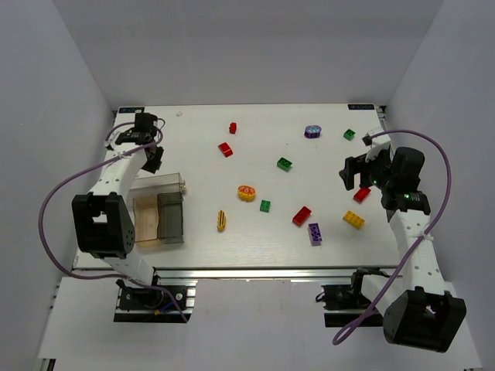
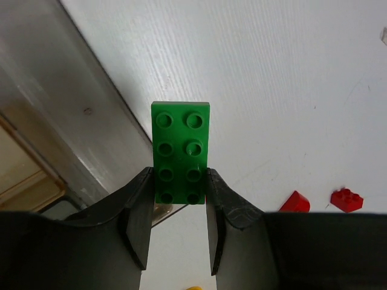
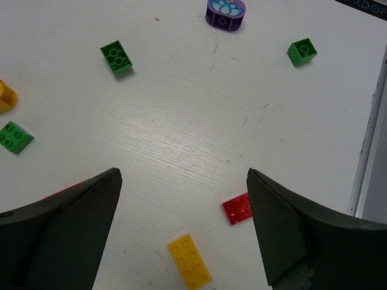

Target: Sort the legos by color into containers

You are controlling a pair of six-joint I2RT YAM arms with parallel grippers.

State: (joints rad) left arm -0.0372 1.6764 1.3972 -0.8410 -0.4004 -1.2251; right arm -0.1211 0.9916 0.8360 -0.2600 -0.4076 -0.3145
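I will next move my left gripper back past the bin's far side, over the clear bin (image 1: 157,185) (image 2: 84,118), and release the green lego there, because the lego still hangs outside that side.
My left gripper (image 1: 150,158) is shut on a green lego (image 2: 180,148), held just behind the containers (image 1: 158,210), clear and tan-tinted bins at the table's left. In the left wrist view the bin wall (image 2: 91,121) lies left of the brick. My right gripper (image 1: 356,175) is open and empty, above a red lego (image 3: 237,209) and a yellow lego (image 3: 190,261). Green legos (image 3: 117,57) (image 3: 302,51) (image 3: 15,137) and a purple round piece (image 3: 225,12) lie beyond it.
Scattered on the white table are red legos (image 1: 225,149) (image 1: 233,127) (image 1: 302,216), a purple brick (image 1: 315,233), a yellow brick (image 1: 222,220) and a yellow-red round piece (image 1: 246,192). White walls enclose the table on three sides.
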